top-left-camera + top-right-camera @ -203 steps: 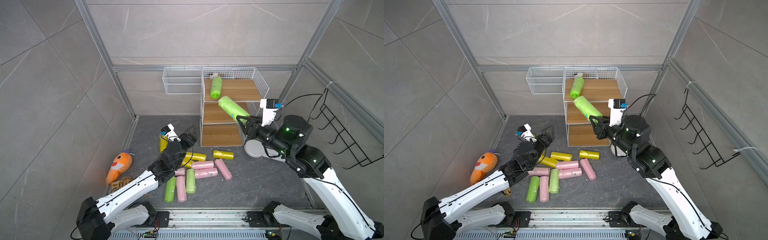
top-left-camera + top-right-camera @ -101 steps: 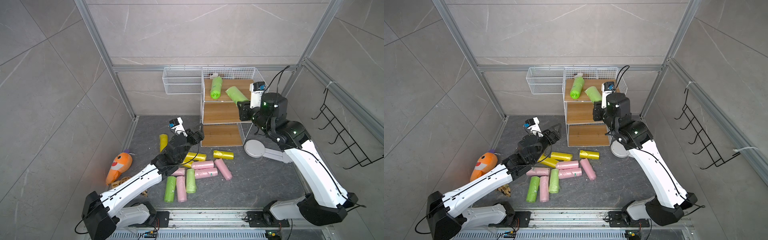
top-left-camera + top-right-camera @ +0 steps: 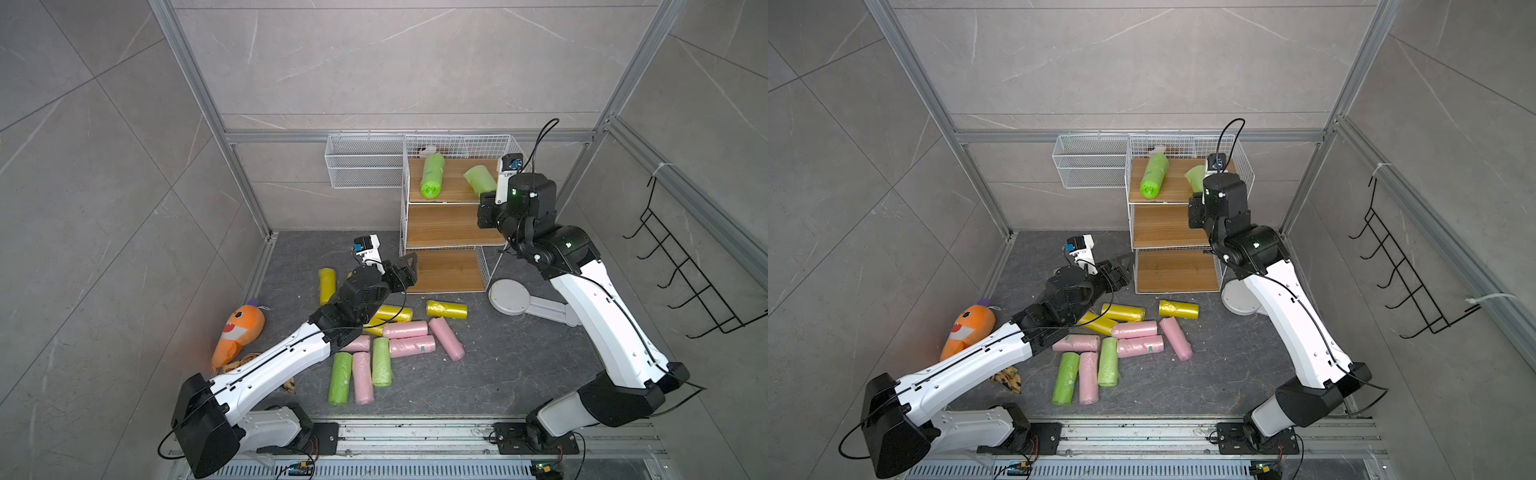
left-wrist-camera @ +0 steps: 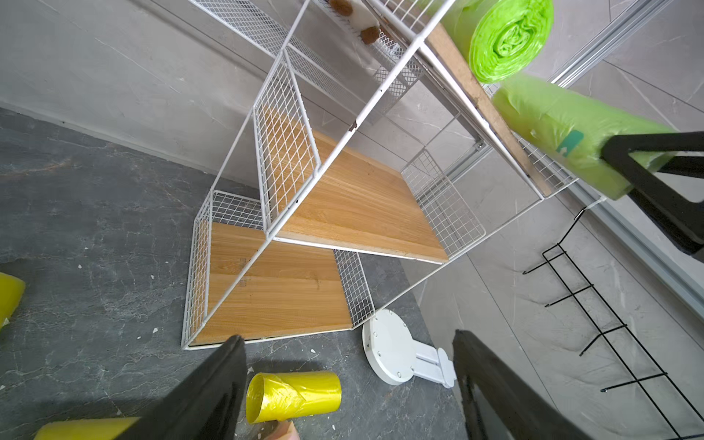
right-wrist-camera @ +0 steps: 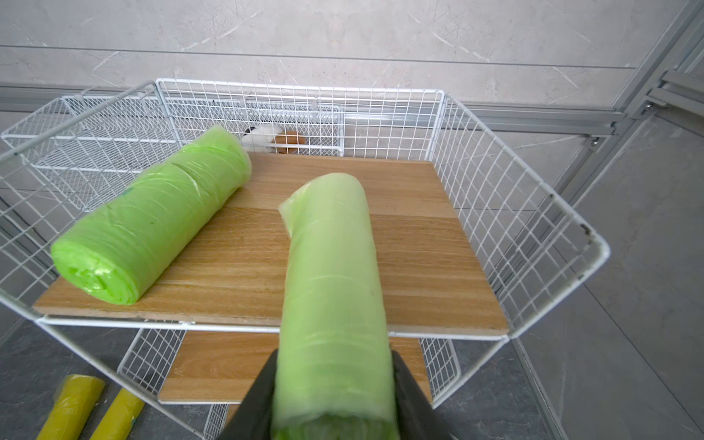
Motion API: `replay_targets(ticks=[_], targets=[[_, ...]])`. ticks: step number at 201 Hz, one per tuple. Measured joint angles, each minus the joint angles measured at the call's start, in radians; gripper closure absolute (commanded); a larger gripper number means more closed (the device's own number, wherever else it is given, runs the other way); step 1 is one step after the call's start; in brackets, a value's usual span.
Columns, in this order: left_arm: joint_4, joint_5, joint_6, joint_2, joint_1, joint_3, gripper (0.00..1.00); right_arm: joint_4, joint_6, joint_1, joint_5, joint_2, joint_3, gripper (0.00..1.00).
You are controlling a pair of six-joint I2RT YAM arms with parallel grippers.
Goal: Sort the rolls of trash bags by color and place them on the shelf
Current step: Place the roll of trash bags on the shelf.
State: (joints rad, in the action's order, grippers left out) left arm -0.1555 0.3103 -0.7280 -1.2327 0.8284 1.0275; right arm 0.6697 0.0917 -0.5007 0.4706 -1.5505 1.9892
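Note:
The right gripper carries the matching roll outward and across next, then releases it on the bare wood (image 3: pixel 453 179) (image 5: pixel 248 229) beside the first green roll.
The shelf (image 3: pixel 449 226) stands at the back, a white wire rack with three wooden tiers. One lime green roll (image 3: pixel 432 176) lies on its top tier. My right gripper (image 5: pixel 333 381) is shut on a second green roll (image 5: pixel 331 266), which points out over the top tier (image 5: pixel 419 244) beside the first (image 5: pixel 152 217). My left gripper (image 3: pixel 405 270) hangs open and empty low in front of the bottom tier, above a yellow roll (image 4: pixel 293 396). Several yellow (image 3: pixel 446 308), pink (image 3: pixel 405 329) and green (image 3: pixel 340 377) rolls lie on the floor.
An orange plush toy (image 3: pixel 239 332) lies at the left wall. A long white wire basket (image 3: pixel 365 166) hangs left of the shelf. A black hook rack (image 3: pixel 685 266) is on the right wall. A white round base (image 3: pixel 509 296) sits right of the shelf, and a small plush toy (image 5: pixel 270 137) behind it.
My right arm has carried the green roll back from in front of the shelf to over the top tier. My left arm has swung right towards the shelf, gripper still open.

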Motion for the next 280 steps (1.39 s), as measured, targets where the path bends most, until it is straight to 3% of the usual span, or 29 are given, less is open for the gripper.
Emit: replay_targets(ticks=[177, 252, 280], targets=[[0.002, -0.025, 0.005, 0.011, 0.000, -0.012, 0.13, -0.004, 0.047, 0.003, -0.069, -0.232, 0.232, 0.64], [0.008, -0.032, 0.005, 0.019, 0.000, -0.019, 0.13, 0.000, 0.063, -0.064, -0.086, -0.371, 0.396, 0.61], [0.010, -0.032, 0.004, 0.024, 0.000, -0.029, 0.13, 0.013, 0.073, -0.085, -0.078, -0.389, 0.422, 0.55]])
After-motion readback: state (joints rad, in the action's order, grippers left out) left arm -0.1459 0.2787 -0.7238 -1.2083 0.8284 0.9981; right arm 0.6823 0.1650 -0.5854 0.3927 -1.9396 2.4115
